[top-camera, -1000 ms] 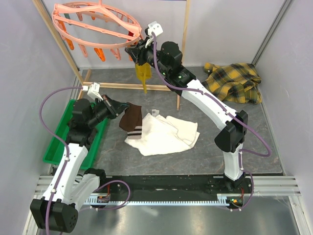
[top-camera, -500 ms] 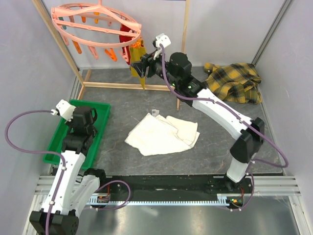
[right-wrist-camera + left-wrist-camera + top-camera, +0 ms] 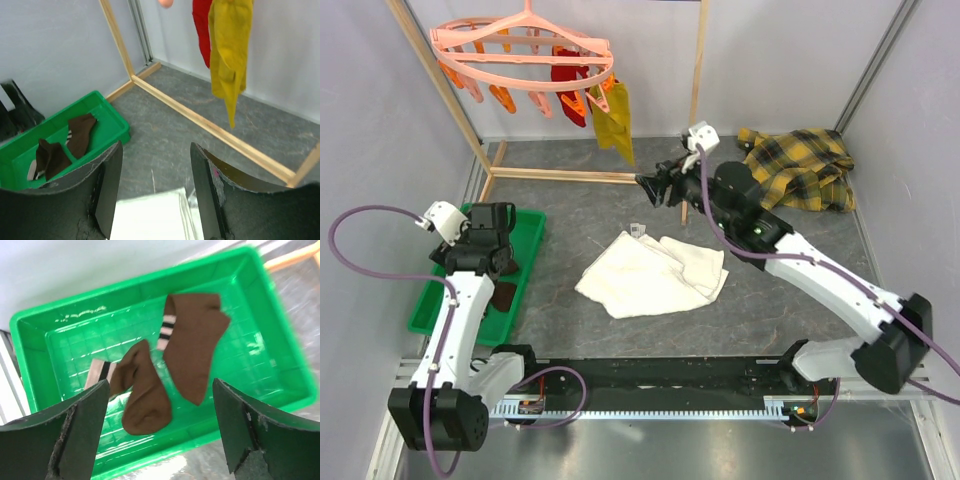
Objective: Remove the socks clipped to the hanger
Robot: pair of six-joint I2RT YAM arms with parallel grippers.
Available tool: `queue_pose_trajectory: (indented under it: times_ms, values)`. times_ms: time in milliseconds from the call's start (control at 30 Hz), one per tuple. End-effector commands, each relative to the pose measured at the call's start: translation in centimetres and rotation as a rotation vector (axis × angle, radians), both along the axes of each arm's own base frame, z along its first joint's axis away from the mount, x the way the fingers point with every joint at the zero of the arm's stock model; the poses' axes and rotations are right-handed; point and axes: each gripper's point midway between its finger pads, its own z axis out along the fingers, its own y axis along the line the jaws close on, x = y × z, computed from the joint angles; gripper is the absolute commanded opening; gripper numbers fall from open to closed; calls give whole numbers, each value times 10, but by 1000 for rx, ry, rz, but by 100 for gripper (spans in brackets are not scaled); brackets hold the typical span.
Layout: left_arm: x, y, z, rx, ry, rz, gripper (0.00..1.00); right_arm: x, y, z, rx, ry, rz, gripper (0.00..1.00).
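Next, my left gripper needs to tilt level and swing outward onto the yellow sock's loose lower end, which hangs outward and to the gripper's right in the top view.
The pink hanger hangs at the top left with a red sock and a mustard yellow sock clipped to it. Both socks, the yellow one and the red one, show far ahead in the right wrist view. Two dark brown socks lie loose in the green tray. My left gripper hovers over them, open and holding nothing. My right gripper is open and empty, high over the floor, well right of and below the hanger.
The green tray sits at the left edge. A white towel lies mid-floor, under my right gripper. A yellow-black plaid shirt is heaped at the back right. The wooden frame rack crosses the floor below the hanger.
My left gripper swung from above the towel to the tray, opened and let the brown sock drop in. My right gripper drew back down and right from the hanger, which swung.
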Motion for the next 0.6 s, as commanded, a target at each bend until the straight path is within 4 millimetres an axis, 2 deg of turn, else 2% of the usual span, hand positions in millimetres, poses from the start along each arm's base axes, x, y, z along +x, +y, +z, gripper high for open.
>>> queue_pose_trajectory:
  times_ms: [0,33,67,100,133,167,200,233,300,367,433,467,500,567]
  values:
    - [22,-18,40,-62,-132,-135,88,-28,-29,1,35,9,-22,64]
    - [29,-27,41,-65,-115,-229,86,-37,-35,7,58,2,-17,64]
    - [44,-37,58,-75,-215,-306,85,-43,-38,5,60,4,-6,64]
    - [56,-65,50,-146,-245,-465,84,-47,-41,-6,47,16,-6,64]
    - [64,-81,55,-142,-279,-597,84,-55,-50,0,60,0,-7,64]
    - [78,-123,99,-158,-501,-847,85,-59,-54,-3,53,-1,-11,64]
    - [77,-140,87,-176,-527,-951,99,-67,-64,-5,50,-14,-16,65]
    - [76,-153,100,-183,-617,-1017,99,-71,-69,-6,36,-28,-17,65]
    - [80,-168,115,-184,-732,-1064,99,-80,-84,-12,-14,-52,-37,66]
    - [87,-179,116,-180,-732,-1093,99,-83,-96,-16,-51,-61,-69,66]
    - [104,-191,114,-173,-716,-1128,99,-88,-109,-15,-56,-61,-104,66]
    - [107,-208,112,-179,-712,-1169,99,-90,-112,-16,-58,-54,-107,66]
    - [116,-212,107,-143,-687,-1166,99,-94,-115,-12,-41,-60,-106,66]
    - [124,-231,113,-87,-699,-1173,99,-98,-116,-15,-42,-55,-95,67]
